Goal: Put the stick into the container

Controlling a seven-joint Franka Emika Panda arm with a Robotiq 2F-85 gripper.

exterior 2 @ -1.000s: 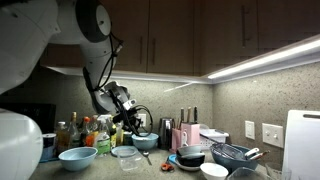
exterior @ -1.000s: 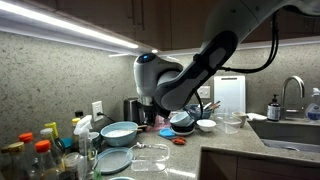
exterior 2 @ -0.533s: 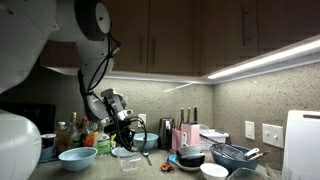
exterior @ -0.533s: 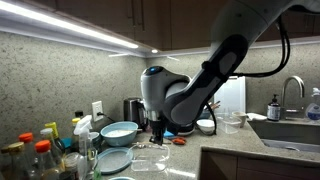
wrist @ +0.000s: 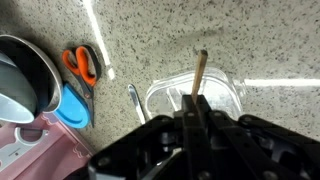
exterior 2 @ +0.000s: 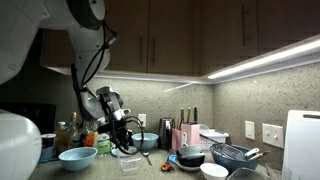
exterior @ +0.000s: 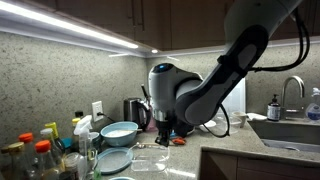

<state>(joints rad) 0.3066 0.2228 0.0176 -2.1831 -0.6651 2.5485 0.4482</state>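
My gripper should move down over the clear plastic container next and release the stick (wrist: 199, 73) it holds above the container's rim, because the container is just below my gripper.
In the wrist view my gripper (wrist: 195, 103) is shut on the stick (wrist: 199, 73), a thin brownish rod that points out from between the fingers. Its tip hangs over the clear plastic container (wrist: 220, 88) on the speckled counter. In an exterior view the gripper (exterior: 164, 134) hangs just above the clear container (exterior: 152, 155) near the counter's front. In the other exterior view the gripper (exterior 2: 126, 143) is low over the container (exterior 2: 129, 160). The stick shows as a thin brown rod over the container in one exterior view.
Orange-handled scissors (wrist: 80, 64), a blue lid (wrist: 72, 106), a dark bowl (wrist: 25, 75) and a metal utensil (wrist: 134, 102) lie beside the container. Light blue bowls (exterior: 118, 131), bottles (exterior: 40, 155), a kettle (exterior: 133, 111) and a sink (exterior: 290, 125) are around the counter.
The arm has swung from the back of the counter toward the front and come down, bringing the gripper with the stick over the clear container.
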